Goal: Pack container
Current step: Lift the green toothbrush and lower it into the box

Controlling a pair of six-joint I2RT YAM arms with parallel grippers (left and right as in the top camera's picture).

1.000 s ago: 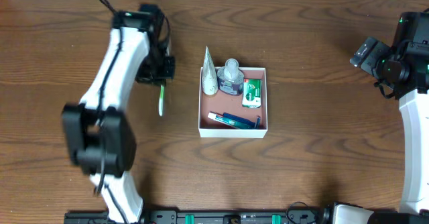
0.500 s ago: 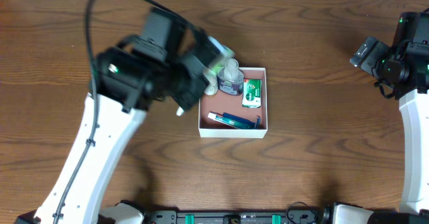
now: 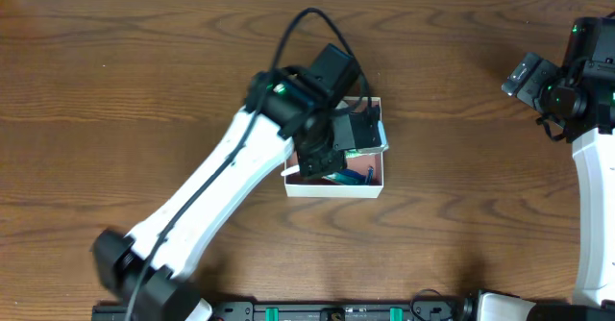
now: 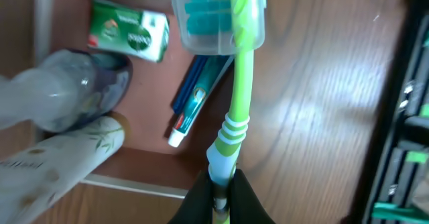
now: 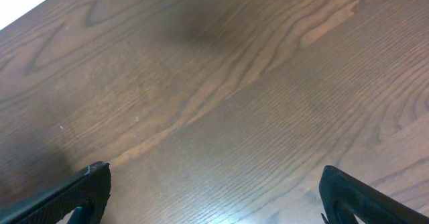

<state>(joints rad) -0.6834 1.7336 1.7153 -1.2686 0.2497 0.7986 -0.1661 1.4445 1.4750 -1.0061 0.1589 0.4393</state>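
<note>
My left gripper shifts slightly outward next, then lowers the toothbrush beside the blue toothpaste tube (image 3: 350,178).
The container (image 3: 332,190), a shallow white-walled box with a reddish-brown floor, sits mid-table. My left gripper (image 3: 354,136) hovers over its right half, shut on the handle of a green toothbrush (image 4: 240,83) with a clear cap over its head. In the left wrist view the jaws (image 4: 221,192) pinch the handle above the container's wall (image 4: 134,182). Inside lie a green packet (image 4: 131,31), a blue toothpaste tube (image 4: 198,96), a clear bottle (image 4: 74,90) and a white tube (image 4: 60,160). My right gripper (image 5: 214,190) is open and empty over bare wood at the far right (image 3: 527,79).
The left arm (image 3: 221,191) stretches diagonally from the lower left and hides the container's left and upper part in the overhead view. A dark rail (image 3: 327,311) runs along the table's front edge.
My left arm has swung right from the table's left side, carrying the toothbrush, and now hangs over the container. The right arm has not moved.
</note>
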